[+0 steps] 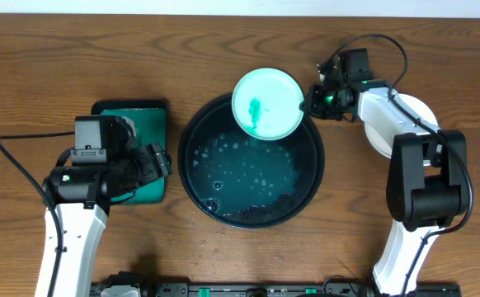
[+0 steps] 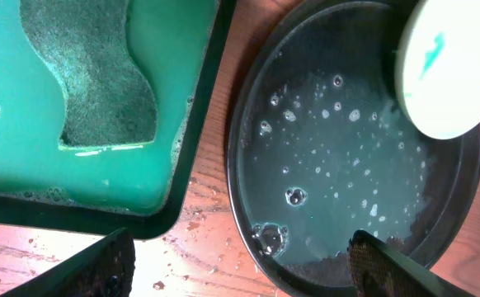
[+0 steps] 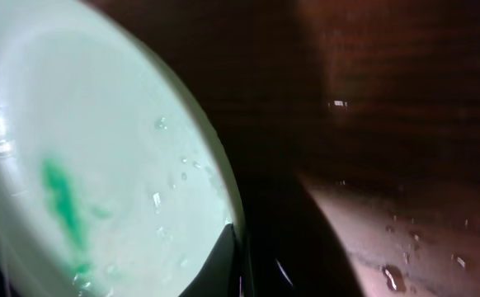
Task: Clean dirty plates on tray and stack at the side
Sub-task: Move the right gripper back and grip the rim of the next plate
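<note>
The left gripper shifts from the gap over the green tray and lowers onto the dark sponge next, since the plate still shows a green smear.
One pale mint plate [image 1: 266, 103] with a green smear is held tilted above the far right rim of the round black tray [image 1: 310, 177]. My right gripper [image 1: 306, 103] is shut on its right edge. In the right wrist view the plate [image 3: 83, 165] fills the left side, with a finger [image 3: 228, 247] pinching its rim. The plate also shows in the left wrist view [image 2: 446, 70]. The tray [image 2: 240, 206] holds soapy water with bubbles and no other plate. My left gripper [image 1: 159, 162] is open and empty, hovering over the gap between the green tray and the black tray [image 2: 240, 256].
A rectangular green tray [image 1: 153, 124] with a black rim sits left of the black tray, holding green liquid [image 2: 25, 124] and a green sponge [image 2: 100, 74]. A white plate [image 1: 420, 111] lies on the table at the right, partly under the right arm.
</note>
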You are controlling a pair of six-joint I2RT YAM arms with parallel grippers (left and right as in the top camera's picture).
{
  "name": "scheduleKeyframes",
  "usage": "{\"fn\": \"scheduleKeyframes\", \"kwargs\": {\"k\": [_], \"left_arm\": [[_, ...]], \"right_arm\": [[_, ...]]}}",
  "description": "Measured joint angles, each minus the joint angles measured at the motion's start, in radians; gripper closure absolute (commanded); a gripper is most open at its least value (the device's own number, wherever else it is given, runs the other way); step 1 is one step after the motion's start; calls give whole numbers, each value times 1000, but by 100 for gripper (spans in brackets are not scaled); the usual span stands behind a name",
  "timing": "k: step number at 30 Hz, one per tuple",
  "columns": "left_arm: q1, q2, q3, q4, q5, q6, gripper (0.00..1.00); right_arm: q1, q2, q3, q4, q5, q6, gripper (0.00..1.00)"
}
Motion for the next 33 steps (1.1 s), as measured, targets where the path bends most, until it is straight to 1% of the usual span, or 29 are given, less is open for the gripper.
{"fn": "scheduleKeyframes", "kwargs": {"k": [5,11,14,18,21,24,28,29,32,33], "left_arm": [[0,0,0,-5,0,0,17],[0,0,0,-11,0,0,17],[0,0,0,-11,0,0,17],[0,0,0,-11,-6,0,18],[0,6,0,-11,-59,0,18],[0,38,0,-9,-142,0,19],[0,135,0,37,-212,1,29],[0,165,0,60,-224,2,30],[0,249,0,134,-241,8,30],[0,276,0,156,-245,8,33]], "right_arm": [[0,0,0,-64,-42,15,98],[13,-1,0,-204,-79,8,98],[40,-16,0,-280,-66,1,98],[92,-69,0,-391,4,8,99],[129,-100,0,-441,62,18,98],[163,-105,0,-457,99,22,99],[190,-105,0,-447,121,25,99],[193,-105,-1,-444,124,26,99],[195,-105,-1,-438,132,33,99],[195,-105,-1,-438,134,34,99]]}}
